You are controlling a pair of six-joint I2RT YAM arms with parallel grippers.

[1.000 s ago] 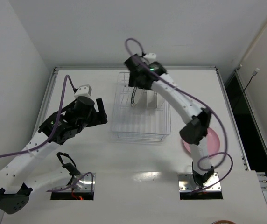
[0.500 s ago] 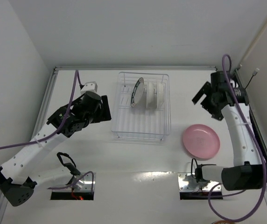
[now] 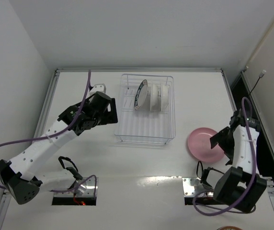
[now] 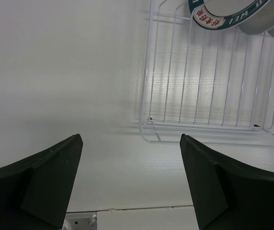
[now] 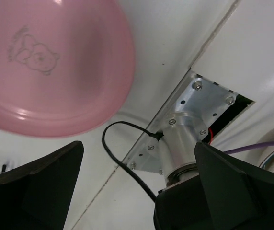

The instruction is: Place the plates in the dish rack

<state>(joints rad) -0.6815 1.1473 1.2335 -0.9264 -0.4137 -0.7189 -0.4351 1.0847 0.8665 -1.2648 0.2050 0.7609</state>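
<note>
My right gripper turns and comes down onto the pink plate's rim on the plate's side away from the rack [image 3: 145,129] next, since that rim lies below its open fingers.
The white wire dish rack [image 3: 145,129] stands at the table's middle back. A teal-rimmed plate [image 3: 140,94] stands on edge in it, with two white plates [image 3: 155,98] beside it. The pink plate [image 3: 201,143] lies flat on the table, right of the rack. My left gripper [image 3: 112,112] is open and empty just left of the rack; its wrist view shows the rack's corner [image 4: 149,129] and the teal rim [image 4: 223,19] ahead of the gripper [image 4: 130,143]. My right gripper [image 3: 222,143] is open and empty above the pink plate's right edge; the plate [image 5: 46,67] fills its wrist view's upper left.
The right arm's metal base mount [image 5: 185,129] and a black cable [image 5: 122,158] lie under the right gripper [image 5: 137,153]. The table's raised edge rail [image 3: 137,70] runs along the back. The left arm's base plate [image 3: 74,191] sits at the near edge.
My right arm has left the rack, swung out to the far right and come down over the pink plate's right edge. My left gripper has moved closer to the rack's left side.
</note>
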